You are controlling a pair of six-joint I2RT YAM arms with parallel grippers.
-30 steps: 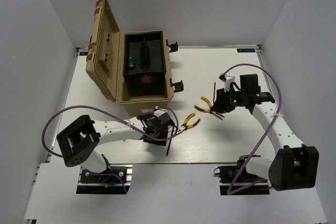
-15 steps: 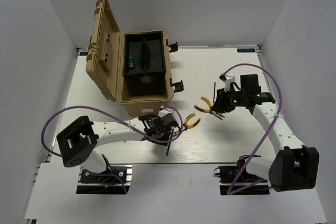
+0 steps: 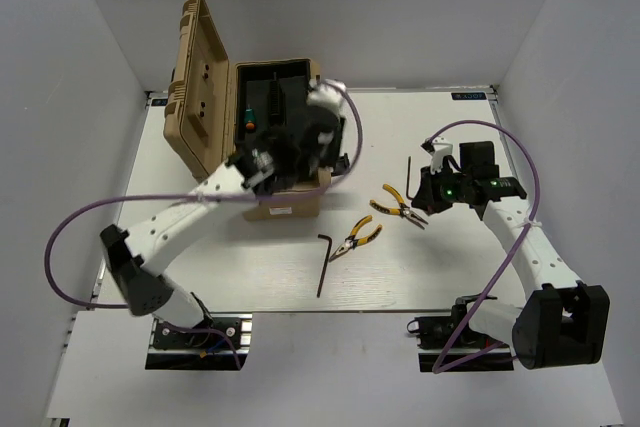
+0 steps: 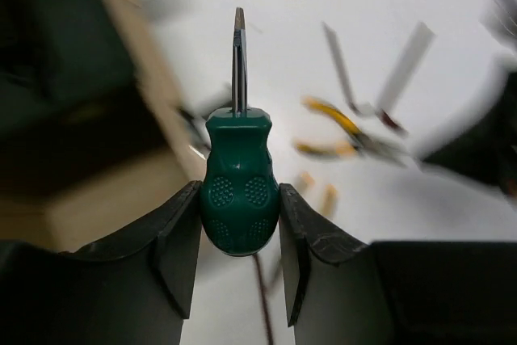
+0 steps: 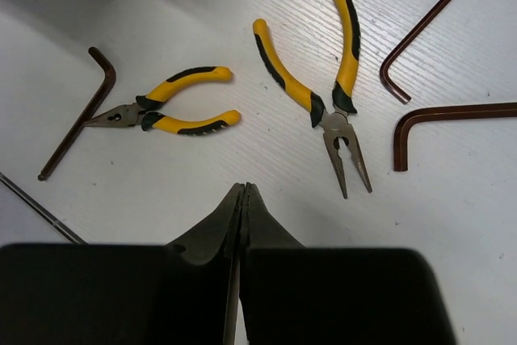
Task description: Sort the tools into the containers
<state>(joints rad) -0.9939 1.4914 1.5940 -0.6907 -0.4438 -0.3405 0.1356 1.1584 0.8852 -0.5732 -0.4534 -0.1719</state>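
Note:
My left gripper is going to swing outward toward the lid next, then turn and move down beside the second green screwdriver, because that screwdriver is in the black inner tray.
My left gripper [image 3: 300,147] is raised over the right side of the open tan toolbox [image 3: 200,87]. It is shut on a stubby green-handled screwdriver [image 4: 240,191], blade pointing away from the wrist. A second green screwdriver [image 3: 249,117] lies in the black inner tray. My right gripper [image 5: 244,187] is shut and empty, just above the table near two yellow-and-black pliers [image 5: 166,111] [image 5: 315,62]. Three dark L-shaped hex keys lie round them: one at the left [image 5: 77,119], two at the right [image 5: 428,26] [image 5: 444,123].
The toolbox lid stands upright at the left, with black latches [image 3: 340,162] sticking out on the right side. From above, one hex key [image 3: 322,265] and the small pliers [image 3: 357,237] lie in front of the toolbox. White walls enclose the table.
My left arm has lifted from the table in front of the toolbox and swung up over the box with the screwdriver. The right gripper has hardly moved.

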